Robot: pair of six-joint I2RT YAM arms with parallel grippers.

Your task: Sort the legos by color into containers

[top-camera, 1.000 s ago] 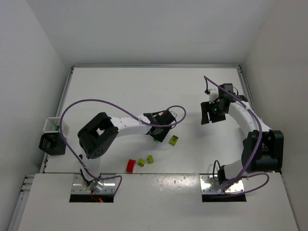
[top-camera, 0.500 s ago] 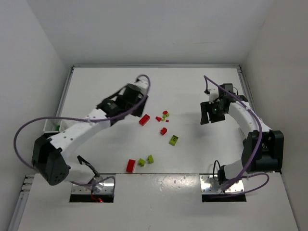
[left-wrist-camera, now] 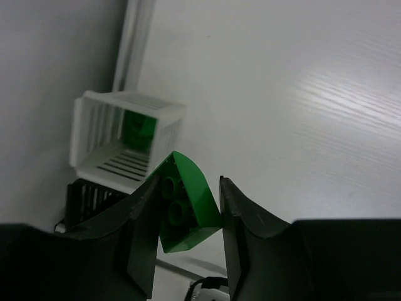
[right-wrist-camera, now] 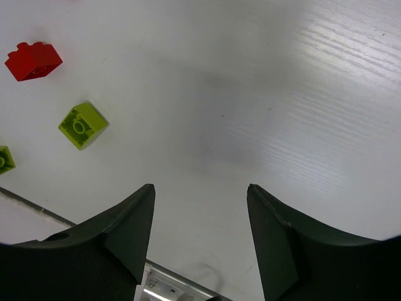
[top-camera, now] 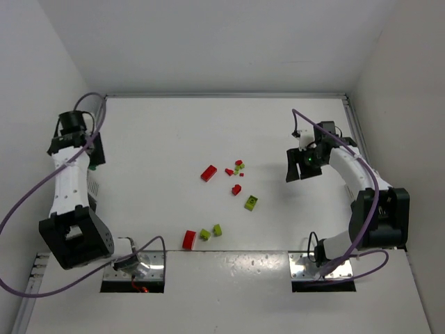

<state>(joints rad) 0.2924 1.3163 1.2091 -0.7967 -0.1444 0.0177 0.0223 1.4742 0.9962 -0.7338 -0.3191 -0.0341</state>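
The dark green lego goes toward the wall in my left gripper next, over the white container's open top, since the white container holds a green lego.
My left gripper is at the table's far left edge, shut on a dark green lego. Just beyond it stands a white container with another green lego inside; in the top view the arm hides most of it. Red legos and lime legos lie scattered mid-table. My right gripper hovers open and empty right of them, with a red lego and a lime one to its far left.
A black ribbed bin stands against the white container's near side. White walls close in the table on the left, back and right. Two grey metal plates with wiring sit at the near edge by the arm bases.
My left arm has swung from the table's middle out to the far left edge, above the white container. Several small legos it covered now show. The right arm has barely moved.
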